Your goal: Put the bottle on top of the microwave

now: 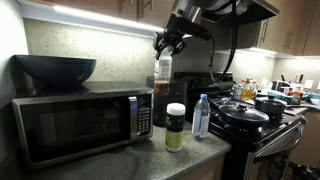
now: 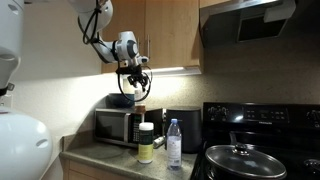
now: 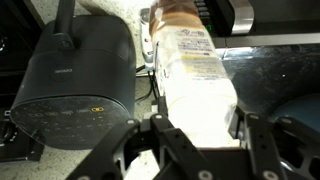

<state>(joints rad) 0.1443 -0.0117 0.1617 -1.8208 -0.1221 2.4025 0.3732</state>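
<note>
The gripper rises, shifts toward the dark bowl, lowers the bottle (image 1: 163,75) onto the microwave top's bare end (image 1: 132,91) and releases next, because the bottle's base hangs level with the microwave's top.
The bottle (image 1: 163,75) is small and clear, with a brown band low on its body. It hangs in the air under my gripper (image 1: 168,47), which is shut on its upper part. It is just off the right end of the silver microwave (image 1: 75,125), its base about level with the microwave's top. The same grip shows in an exterior view, with the gripper (image 2: 135,76) and bottle (image 2: 138,94) over the microwave (image 2: 115,127). In the wrist view the bottle (image 3: 195,70) fills the middle, and my gripper (image 3: 200,125) has a finger pressed to each side.
A dark bowl (image 1: 55,68) takes up the left of the microwave's top. A tall canister (image 1: 175,127) and a water bottle (image 1: 201,117) stand on the counter below. A black appliance (image 3: 75,80) sits behind them. A stove with a lidded pan (image 1: 243,114) is to the right.
</note>
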